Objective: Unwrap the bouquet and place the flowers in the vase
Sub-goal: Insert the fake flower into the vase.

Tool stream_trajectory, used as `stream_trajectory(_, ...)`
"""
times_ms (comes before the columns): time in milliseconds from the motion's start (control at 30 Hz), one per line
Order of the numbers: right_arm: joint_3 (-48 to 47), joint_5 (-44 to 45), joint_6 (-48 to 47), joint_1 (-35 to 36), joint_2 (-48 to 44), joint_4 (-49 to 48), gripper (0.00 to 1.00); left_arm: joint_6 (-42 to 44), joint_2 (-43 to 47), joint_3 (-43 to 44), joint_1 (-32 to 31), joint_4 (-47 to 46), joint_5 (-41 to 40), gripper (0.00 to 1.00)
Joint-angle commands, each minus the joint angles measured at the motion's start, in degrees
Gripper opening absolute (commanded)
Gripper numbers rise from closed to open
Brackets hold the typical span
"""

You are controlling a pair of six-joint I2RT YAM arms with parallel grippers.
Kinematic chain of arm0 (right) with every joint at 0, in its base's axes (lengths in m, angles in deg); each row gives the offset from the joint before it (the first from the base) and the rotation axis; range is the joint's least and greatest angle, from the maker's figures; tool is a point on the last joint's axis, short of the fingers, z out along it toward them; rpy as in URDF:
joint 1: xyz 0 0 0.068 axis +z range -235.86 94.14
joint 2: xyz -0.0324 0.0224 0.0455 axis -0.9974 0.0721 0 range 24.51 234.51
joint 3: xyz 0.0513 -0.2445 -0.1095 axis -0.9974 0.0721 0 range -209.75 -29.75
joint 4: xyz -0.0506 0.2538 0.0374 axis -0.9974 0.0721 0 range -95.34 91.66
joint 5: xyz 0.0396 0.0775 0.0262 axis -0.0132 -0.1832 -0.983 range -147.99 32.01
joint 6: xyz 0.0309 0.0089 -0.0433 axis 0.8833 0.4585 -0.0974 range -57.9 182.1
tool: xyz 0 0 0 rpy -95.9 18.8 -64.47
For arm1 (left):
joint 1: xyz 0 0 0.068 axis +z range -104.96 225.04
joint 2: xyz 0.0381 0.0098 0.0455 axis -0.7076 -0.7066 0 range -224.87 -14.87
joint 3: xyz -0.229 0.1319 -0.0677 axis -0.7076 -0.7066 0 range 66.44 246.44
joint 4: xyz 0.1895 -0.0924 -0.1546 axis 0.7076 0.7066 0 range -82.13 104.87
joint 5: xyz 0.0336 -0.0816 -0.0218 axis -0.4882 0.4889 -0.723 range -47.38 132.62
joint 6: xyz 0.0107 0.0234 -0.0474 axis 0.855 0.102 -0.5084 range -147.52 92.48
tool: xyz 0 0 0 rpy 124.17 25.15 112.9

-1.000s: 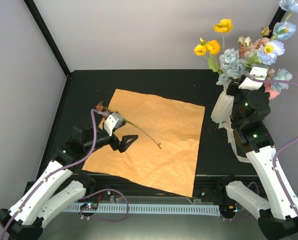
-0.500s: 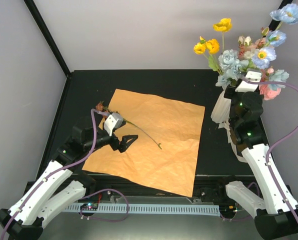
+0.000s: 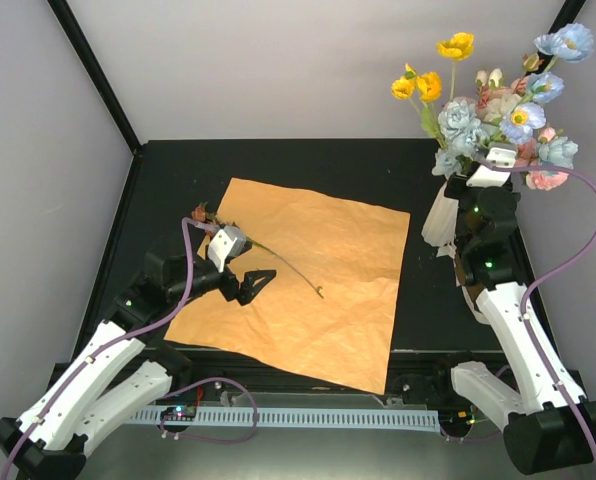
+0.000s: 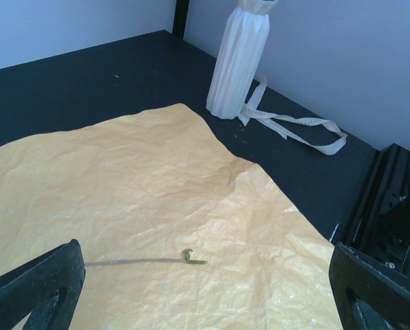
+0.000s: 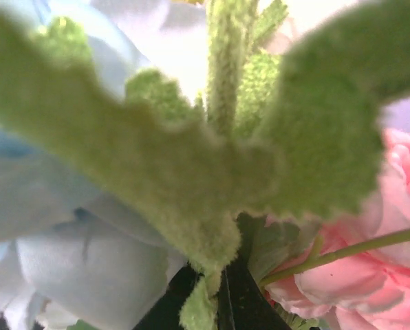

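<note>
I will next lower my right gripper a little toward the vase's top [image 3: 448,190] and release the flowers there, since they are already over the white ribbed vase.
The bouquet's orange paper [image 3: 303,285] lies spread flat on the black table [image 3: 178,170]. One loose flower [image 3: 278,262] lies on it, its thin stem [image 4: 136,261] ending near the paper's middle. My left gripper [image 3: 253,285] [image 4: 205,289] is open well above the paper. My right gripper [image 3: 468,175] [image 5: 222,295] is shut on one stem of pale blue flowers; the others [image 3: 498,105], a pink, yellow and pale blue bunch, already stand in the white ribbed vase [image 3: 441,215] [image 4: 241,62]. Leaves [image 5: 191,158] fill the right wrist view. The arm hides whether the held stem is inside the vase.
A cream ribbon [image 4: 294,127] lies loose on the table beside the vase's foot, on its near side. Grey walls close the table at the back and both sides. A black post [image 3: 88,70] stands at the back left corner.
My right gripper has lowered the flowers toward the vase. The left arm, the paper and the loose flower have not moved.
</note>
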Motion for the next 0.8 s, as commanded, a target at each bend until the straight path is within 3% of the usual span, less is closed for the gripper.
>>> stream_trajectory(0,1.96,-0.62,1.71,-0.85,1.09,1.96,0.01,1.04,0.55,0.23,-0.27,0.52,-0.65,0.99)
stream_trajectory(767,5.41,-2.40,6.49,-1.03,1.09,4.62,0.04,1.04,0.71,0.27,-0.28,0.49,-0.52,0.99)
